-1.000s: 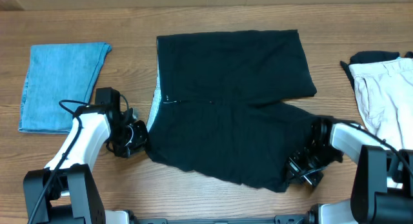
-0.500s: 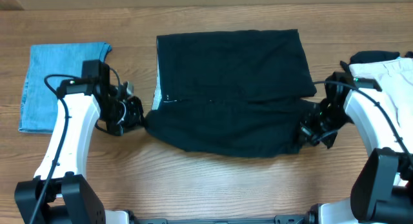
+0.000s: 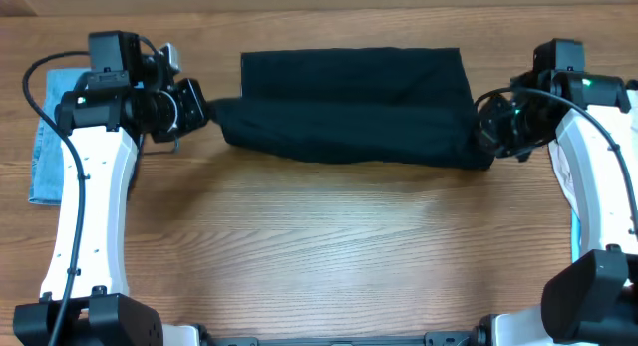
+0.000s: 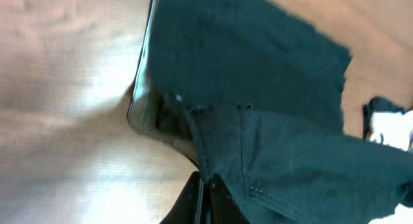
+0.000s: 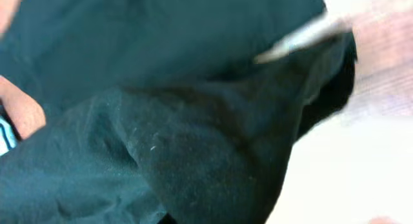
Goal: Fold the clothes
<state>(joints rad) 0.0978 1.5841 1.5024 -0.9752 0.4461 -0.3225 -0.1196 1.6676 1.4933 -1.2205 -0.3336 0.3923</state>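
Note:
The far layer of the black garment still lies uncovered, so my right gripper will next carry the corner it holds outward to the garment's far corner and release it there.
The clothes in play are a large black garment (image 3: 349,102) lying as a doubled-over band across the far middle of the table. My left gripper (image 3: 202,114) is shut on its left corner; in the left wrist view the fingers (image 4: 193,201) pinch the stitched hem of the black garment (image 4: 290,159), lifted off the layer below. My right gripper (image 3: 485,135) is shut on the right corner. In the right wrist view the black garment (image 5: 193,153) drapes over the fingers and hides them.
A light-blue denim piece (image 3: 40,152) lies at the far left, mostly under my left arm. A pale garment (image 4: 392,128) shows at the right end in the left wrist view. Bare wooden table (image 3: 329,246) fills the near half.
Both grippers carried the near edge of the black garment away from the front toward the far edge. The garment went from spread out to a narrow folded band.

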